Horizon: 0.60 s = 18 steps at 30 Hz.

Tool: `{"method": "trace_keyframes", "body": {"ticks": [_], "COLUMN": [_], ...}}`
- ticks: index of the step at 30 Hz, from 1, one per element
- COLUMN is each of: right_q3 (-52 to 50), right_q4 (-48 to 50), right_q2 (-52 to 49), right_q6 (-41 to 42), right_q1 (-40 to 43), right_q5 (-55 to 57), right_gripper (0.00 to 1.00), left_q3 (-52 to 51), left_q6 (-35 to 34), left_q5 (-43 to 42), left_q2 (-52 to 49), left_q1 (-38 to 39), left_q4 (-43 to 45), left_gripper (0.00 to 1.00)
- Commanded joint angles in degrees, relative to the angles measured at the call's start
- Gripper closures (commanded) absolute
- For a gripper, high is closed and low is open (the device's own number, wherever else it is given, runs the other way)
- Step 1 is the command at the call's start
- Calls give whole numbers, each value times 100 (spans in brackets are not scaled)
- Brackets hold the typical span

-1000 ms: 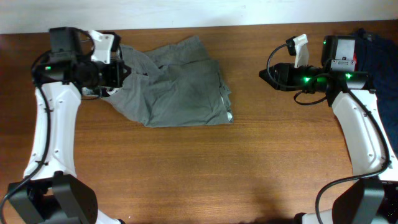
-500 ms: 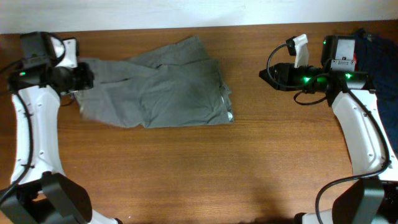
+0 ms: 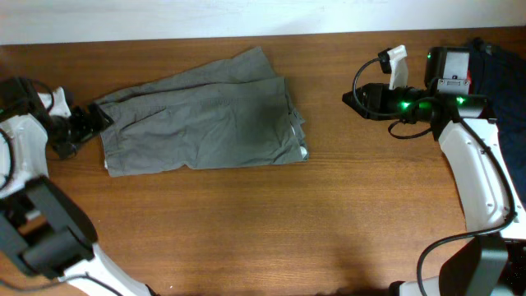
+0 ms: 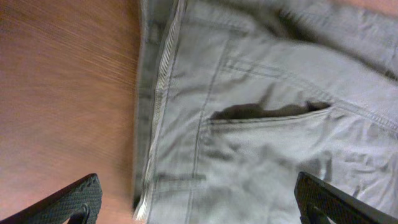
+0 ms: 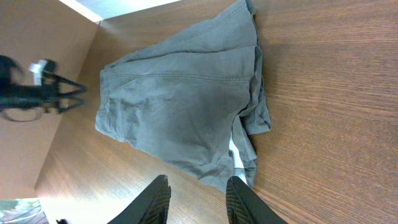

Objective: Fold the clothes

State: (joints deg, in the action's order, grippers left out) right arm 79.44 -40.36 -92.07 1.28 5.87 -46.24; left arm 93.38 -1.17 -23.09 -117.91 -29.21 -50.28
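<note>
I will next lower my left gripper's open fingers to its right in the overhead view to pinch the waistband by the pocket, since the waistband lies below it there.
The clothes, grey-olive shorts (image 3: 201,115), lie spread flat on the table (image 3: 246,230), waistband to the left and legs to the right. My left gripper (image 3: 89,125) is open at the waistband's edge and holds nothing. In the left wrist view its fingers (image 4: 68,205) stand wide apart over the waistband seam (image 4: 152,124) and a gaping pocket (image 4: 267,112). My right gripper (image 3: 349,100) hovers right of the shorts, apart from them. Its jaws are partly open and empty, and its view looks along the table at the shorts (image 5: 186,106).
A navy-blue garment (image 3: 503,74) lies at the far right behind the right arm. The table's back edge meets a white wall just behind the shorts. Bare wood runs along the front.
My left gripper pulled the waistband leftward, flattening the bunched shorts, then opened and let go. The right arm has not moved.
</note>
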Motion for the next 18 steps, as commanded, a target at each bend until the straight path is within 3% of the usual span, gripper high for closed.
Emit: {"method": "trace_keyframes", "body": {"ticks": [1,18], "right_q3": [-13,-13], "right_q4": [-37,-138], "right_q2": [184,184], "right_q6": [-17,-15], "right_q1": [15,15], "right_q5": [-116,-118], "right_gripper": [65,65], "left_q3": [42,42], "left_q6": [304,748], "left_q5": [-1311,-1416], "left_q2": [-621,-1445], "left_q1": [-157,7], "left_q4": [197,1051], "left_gripper": [1,1]}}
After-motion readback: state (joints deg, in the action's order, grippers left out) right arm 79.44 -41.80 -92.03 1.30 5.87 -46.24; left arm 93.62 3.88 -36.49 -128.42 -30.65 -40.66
